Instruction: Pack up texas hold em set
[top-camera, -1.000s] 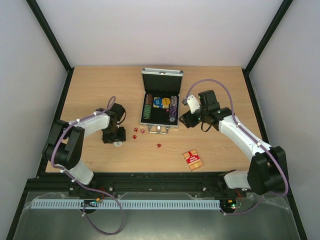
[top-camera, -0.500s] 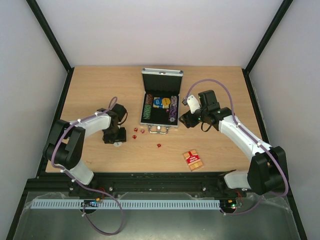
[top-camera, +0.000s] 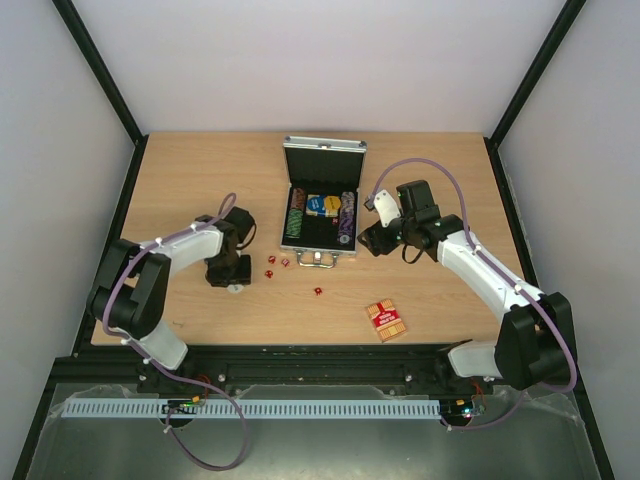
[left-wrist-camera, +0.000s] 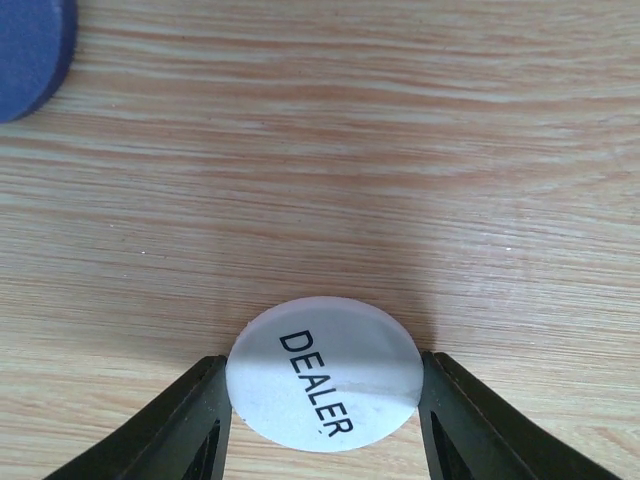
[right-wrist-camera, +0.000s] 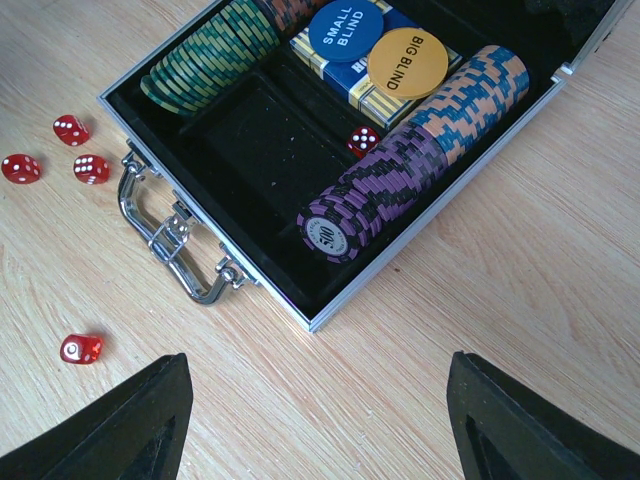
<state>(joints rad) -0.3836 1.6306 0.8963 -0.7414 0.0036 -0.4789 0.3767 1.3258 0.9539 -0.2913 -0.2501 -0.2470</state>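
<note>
My left gripper should lift and move across to the case's blue disc (top-camera: 316, 204), outward and to the gripper's right in the top view. It should release where the lettered discs sit.
The silver case (top-camera: 324, 160) lies open at the table's middle, with its rim (right-wrist-camera: 440, 215) in the right wrist view. It holds a green chip row (right-wrist-camera: 205, 60), a purple chip row (right-wrist-camera: 420, 155), a blue disc (right-wrist-camera: 345, 28), an orange disc (right-wrist-camera: 407, 62) and one die (right-wrist-camera: 363, 140). Several red dice (top-camera: 276, 265) lie before the handle. The red card deck (top-camera: 385, 320) lies front right. A white DEALER disc (left-wrist-camera: 322, 372) lies flat on the wood, with my left gripper (left-wrist-camera: 322, 420) shut on its two edges. By the case's right front corner, my right gripper (right-wrist-camera: 325, 430) hangs open and empty.
Another blue disc (left-wrist-camera: 30, 50) lies on the wood just beyond the DEALER disc, at the upper left of the left wrist view. A lone die (right-wrist-camera: 82, 348) sits apart from the others, nearer the front edge. The case's handle (right-wrist-camera: 170, 245) sticks out toward the arms.
My left gripper's fingers have closed in until both touch the DEALER disc. The right arm and everything else on the table have stayed put.
</note>
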